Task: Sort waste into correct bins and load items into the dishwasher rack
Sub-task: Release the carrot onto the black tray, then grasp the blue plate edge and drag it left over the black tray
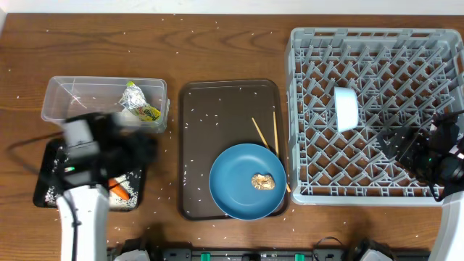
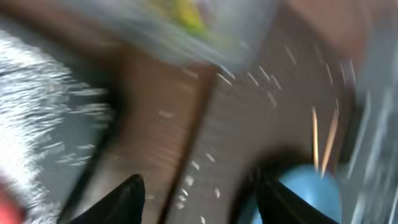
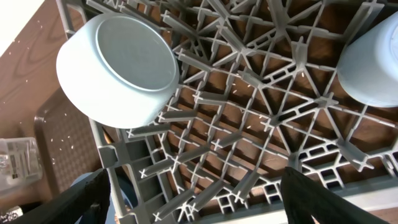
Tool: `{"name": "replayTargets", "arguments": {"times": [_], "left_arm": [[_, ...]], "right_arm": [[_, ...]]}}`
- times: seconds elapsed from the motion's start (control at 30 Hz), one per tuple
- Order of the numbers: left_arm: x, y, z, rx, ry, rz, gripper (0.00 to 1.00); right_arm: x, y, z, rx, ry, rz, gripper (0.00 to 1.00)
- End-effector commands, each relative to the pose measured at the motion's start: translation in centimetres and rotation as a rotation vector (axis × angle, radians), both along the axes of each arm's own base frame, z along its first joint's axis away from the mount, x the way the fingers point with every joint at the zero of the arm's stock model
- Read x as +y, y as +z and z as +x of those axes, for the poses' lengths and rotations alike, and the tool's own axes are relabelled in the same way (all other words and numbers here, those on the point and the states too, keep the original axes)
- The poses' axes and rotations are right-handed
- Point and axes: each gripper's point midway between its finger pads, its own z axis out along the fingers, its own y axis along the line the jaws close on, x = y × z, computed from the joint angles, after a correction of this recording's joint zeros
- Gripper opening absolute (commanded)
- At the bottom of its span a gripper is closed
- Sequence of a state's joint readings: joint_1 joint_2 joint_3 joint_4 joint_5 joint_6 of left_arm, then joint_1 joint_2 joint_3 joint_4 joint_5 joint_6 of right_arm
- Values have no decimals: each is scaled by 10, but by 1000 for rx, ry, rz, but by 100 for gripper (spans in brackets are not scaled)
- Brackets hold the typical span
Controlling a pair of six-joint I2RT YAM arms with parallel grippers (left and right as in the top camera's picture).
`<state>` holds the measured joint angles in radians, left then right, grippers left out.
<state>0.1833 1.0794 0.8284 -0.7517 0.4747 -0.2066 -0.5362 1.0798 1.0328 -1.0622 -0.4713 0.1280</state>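
Observation:
My left gripper is going to move down next onto the blue plate's rim facing the black tray, because a lump of food is still on the plate.
The grey dishwasher rack [image 1: 377,43] fills the right side, with a light blue cup [image 1: 346,109] [image 3: 124,68] lying on its side among the pegs. My right gripper [image 1: 435,152] [image 3: 199,205] hangs open over the rack's near right part, nothing between its fingers. A second pale vessel [image 3: 373,62] lies in the rack beside it. My left gripper [image 1: 143,148] [image 2: 202,202] is open and empty, blurred, between the black tray [image 1: 51,156] and the brown serving tray. A green-yellow wrapper [image 1: 143,110] lies in the clear tub [image 1: 72,98]. The carrot [image 1: 119,191] and rice lie in the black tray.
The brown serving tray [image 1: 217,109] in the middle carries the blue plate [image 1: 235,174] [image 2: 311,186] with a brown food lump [image 1: 262,181], and two chopsticks [image 1: 264,134] [image 2: 323,140]. Rice grains are scattered over the wooden table [image 1: 217,43].

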Motion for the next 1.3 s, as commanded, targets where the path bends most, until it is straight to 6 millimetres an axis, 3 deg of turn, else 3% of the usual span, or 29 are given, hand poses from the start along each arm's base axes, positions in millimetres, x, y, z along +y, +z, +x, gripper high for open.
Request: {"name": "replayTargets", "arguments": {"times": [0.0,0.1,0.27,0.53,0.7,0.9,1.27], "left_arm": [[-41,-4,-6,-43,-305,119,58],[-55,-25,-9,5,-391,232,58],[-93,-57,-15,81,-547,247,58],[-124,-104,-26,203,-680,266,50],[-125,-120,-29,250,-695,276,12],[-114,-110,-20,243,-644,344,6],[-55,-36,-17,251,-477,634,6]], "right_arm": [[3,5,2,-12,18,-7,81],[4,4,1,-9,18,-6,81],[4,4,1,-8,18,-5,81],[4,4,1,-9,18,-6,81],[4,4,1,-9,18,-6,81],[3,5,2,-12,18,-7,82],[4,5,2,-10,18,-7,82]]}}
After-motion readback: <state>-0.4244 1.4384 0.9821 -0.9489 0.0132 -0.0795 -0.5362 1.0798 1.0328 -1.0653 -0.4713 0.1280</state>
